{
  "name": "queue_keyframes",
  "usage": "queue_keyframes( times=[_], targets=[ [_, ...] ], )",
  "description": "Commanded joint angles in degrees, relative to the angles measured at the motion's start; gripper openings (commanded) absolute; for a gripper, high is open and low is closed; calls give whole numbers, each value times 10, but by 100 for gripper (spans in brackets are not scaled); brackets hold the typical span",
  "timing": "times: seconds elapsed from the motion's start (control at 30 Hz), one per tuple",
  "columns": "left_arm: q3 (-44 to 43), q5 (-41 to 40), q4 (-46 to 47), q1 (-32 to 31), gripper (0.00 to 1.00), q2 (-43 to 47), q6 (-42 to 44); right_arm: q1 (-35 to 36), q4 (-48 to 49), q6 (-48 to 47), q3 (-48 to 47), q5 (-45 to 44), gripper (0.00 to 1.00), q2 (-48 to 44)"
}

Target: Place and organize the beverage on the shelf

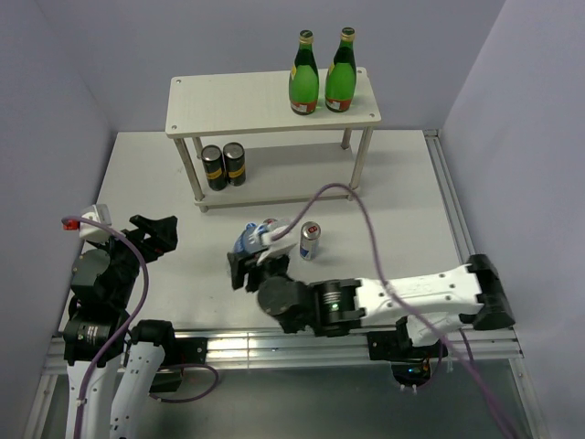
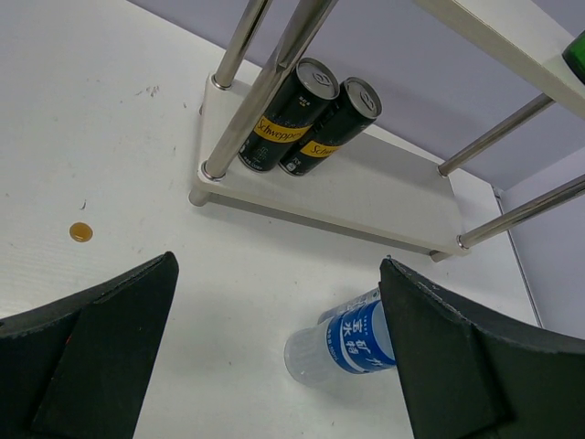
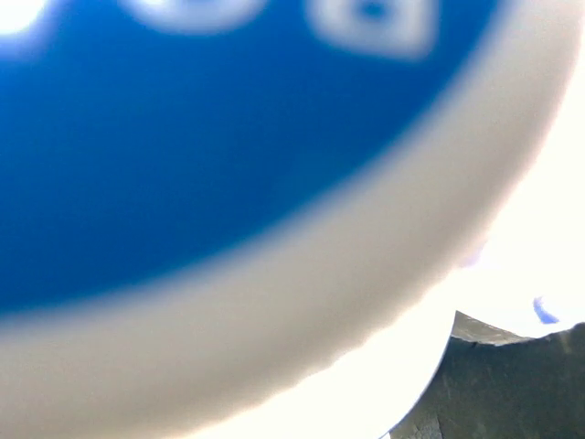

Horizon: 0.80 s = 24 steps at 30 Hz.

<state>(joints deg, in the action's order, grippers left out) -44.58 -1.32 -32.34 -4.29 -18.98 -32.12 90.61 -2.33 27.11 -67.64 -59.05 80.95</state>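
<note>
I will move my right gripper outward and to the right in the top view, onto the lower board's empty end (image 1: 327,165), and let go there, because cans fill the other end.
The shelf (image 1: 228,105) stands at the back; its lower board shows in the left wrist view (image 2: 384,197). Two green bottles (image 1: 320,78) stand on its top board at the right. Two black cans (image 1: 224,166) stand on the lower board at the left, also in the left wrist view (image 2: 306,119). A silver-blue can (image 1: 310,240) stands on the table. A thing with a round blue-and-white top (image 1: 251,240) (image 2: 343,343) is between the fingers of my right gripper (image 1: 259,263), which is shut on it; its top (image 3: 183,137) fills the right wrist view. My left gripper (image 1: 157,233) (image 2: 279,265) is open and empty, left of a blue-labelled bottle on the table.
A second blue-labelled shape is just behind the blue-labelled bottle on the table; I cannot tell what it is. A small orange spot (image 2: 81,232) marks the table. A white and red part (image 1: 87,222) sits by the left arm. Purple walls close in both sides.
</note>
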Motion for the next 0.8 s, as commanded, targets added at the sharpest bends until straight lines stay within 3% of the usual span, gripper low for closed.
queue_keyframes(
  times=[0.0, 0.07, 0.13, 0.17, 0.3, 0.77],
  targets=[
    [-2, 8, 25, 4, 99, -3, 13, -28, 39, -83, -30, -134, 0, -68],
    [-2, 8, 24, 4, 99, -1, 13, -52, -40, -62, -43, -115, 0, -80],
    [-2, 8, 24, 4, 99, -1, 13, -120, -70, -24, -34, -60, 0, -122],
    [-2, 8, 24, 4, 99, -2, 13, -146, -34, -28, 9, -14, 0, -141],
    [-2, 8, 24, 4, 99, 0, 13, -235, 16, -64, 82, 25, 0, -205],
    [-1, 8, 24, 4, 99, 1, 13, -457, 64, -73, 79, 160, 0, -117]
  ],
)
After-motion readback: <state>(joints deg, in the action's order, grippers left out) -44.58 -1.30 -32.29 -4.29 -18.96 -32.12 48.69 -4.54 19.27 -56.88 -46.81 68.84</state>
